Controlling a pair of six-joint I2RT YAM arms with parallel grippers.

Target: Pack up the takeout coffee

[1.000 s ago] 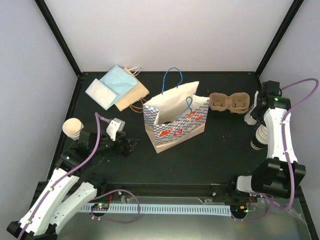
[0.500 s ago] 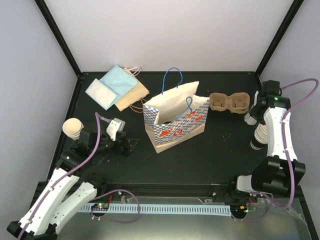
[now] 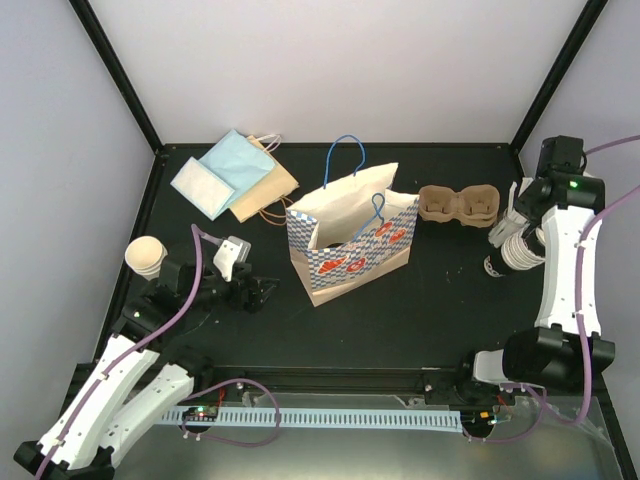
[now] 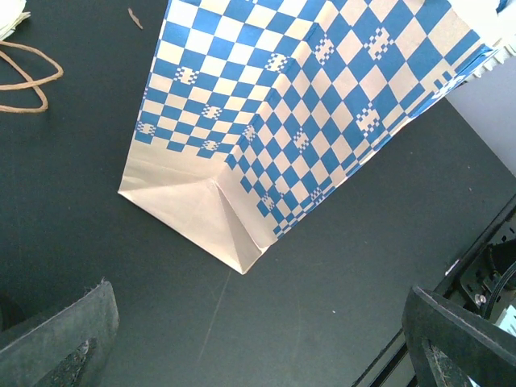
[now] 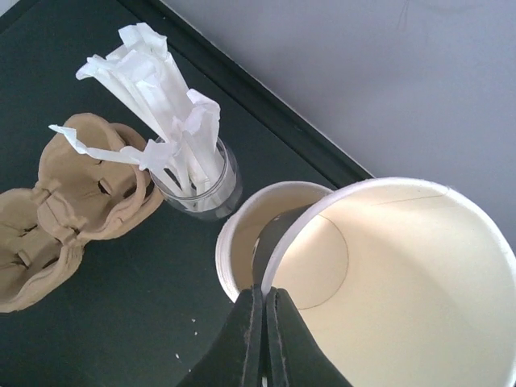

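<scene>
My right gripper carries the cup down and left in the top view to clear tabletop by the bag's near side next, and releases it.
My right gripper (image 5: 264, 294) is shut on the rim of a cream paper cup (image 5: 403, 274), pinching its wall between the two fingers. That cup hangs tilted just above a second cup (image 5: 242, 234) that stands below it. In the top view the right gripper (image 3: 515, 225) is at the far right, beside the brown pulp cup tray (image 3: 457, 203), which also shows in the right wrist view (image 5: 64, 210). Another cream cup (image 3: 146, 255) lies at the left edge. My left gripper (image 3: 262, 292) stands open and empty, close to the table. No lids can be made out.
The blue-checked paper bag (image 3: 350, 240) stands open mid-table, its folded bottom corner (image 4: 226, 234) just ahead of the left fingers (image 4: 56, 339). A clear glass of white stir sticks (image 5: 161, 145) stands next to the cups. Blue napkins (image 3: 222, 172) and a flat brown bag (image 3: 265, 190) lie at the back left.
The right gripper has closed on the cup's rim and the right arm has risen, drawing the cup up and slightly right. The left arm has not moved.
</scene>
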